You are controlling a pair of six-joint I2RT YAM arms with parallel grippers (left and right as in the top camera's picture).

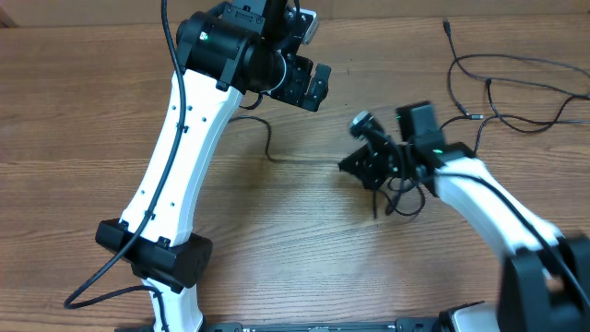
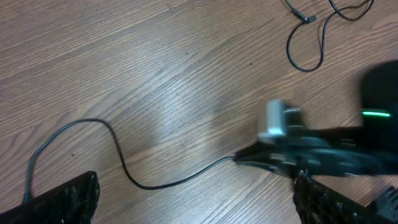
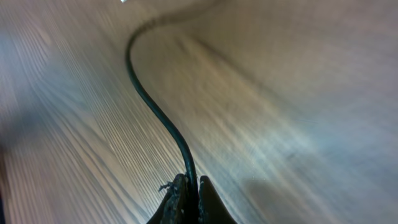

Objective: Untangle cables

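Observation:
The right gripper will next move back and toward the right in the overhead view and release the cable above the bare near wood, since that wood lies back of the gripper.
In the right wrist view, my right gripper [image 3: 189, 186] is shut on a thin black cable [image 3: 155, 106] that curves away over the wood. From overhead, that gripper [image 1: 347, 164] sits at mid-table, and the cable [image 1: 277, 155] runs left from it toward the left arm. The held cable's loose end [image 1: 402, 203] hangs in loops below the right wrist. More loose cables [image 1: 502, 97] lie spread at the back right. My left gripper [image 1: 318, 85] hovers open above the held cable [image 2: 149, 185], its fingers [image 2: 74, 199] wide apart with nothing between them.
The wooden table [image 1: 295, 249] carries both arms. The left arm's white link [image 1: 180, 157] slants across the left half, with its thick black lead [image 1: 101, 281] trailing to the front left. The right arm [image 1: 489, 203] comes in from the lower right.

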